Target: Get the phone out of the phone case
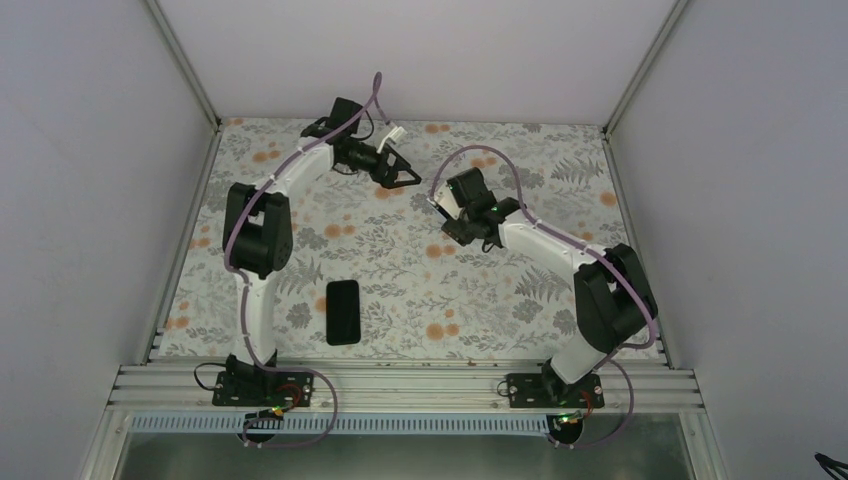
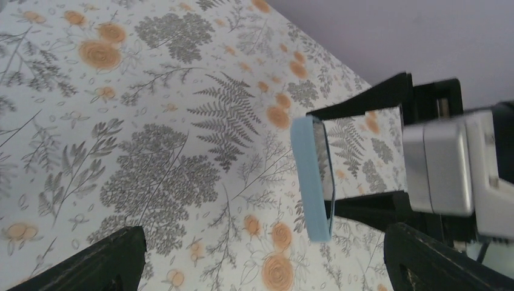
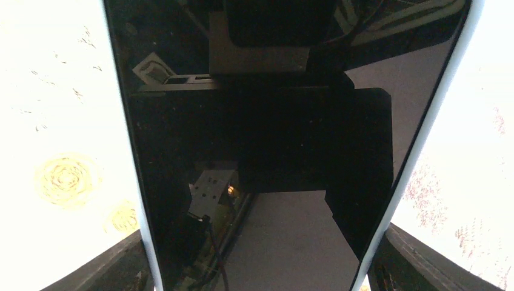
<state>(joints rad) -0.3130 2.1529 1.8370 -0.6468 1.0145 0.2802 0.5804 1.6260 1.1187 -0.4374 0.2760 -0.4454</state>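
Observation:
The phone's glass side shows between the held rims of the phone case, so I need to move my left gripper toward my right gripper, with its open fingers on both sides of the phone's loose end (image 1: 438, 208).
The phone (image 3: 273, 139) fills the right wrist view, its dark glass mirroring the camera. The light blue phone case (image 3: 143, 200) rims it on both long sides. My right gripper (image 3: 260, 276) is shut on the phone case across its width and holds it off the table, one finger against each blue rim. In the left wrist view the phone case (image 2: 310, 176) shows end-on between the right gripper's black fingers (image 2: 370, 100). My left gripper (image 2: 267, 267) is open and empty, a short way from the case's free end. From above, the left gripper (image 1: 405, 176) faces the right gripper (image 1: 441, 204).
A second all-black phone (image 1: 342, 311) lies flat on the floral tablecloth (image 1: 480, 290) near the front, between the two arm bases. Grey walls close in the table at the back and on both sides.

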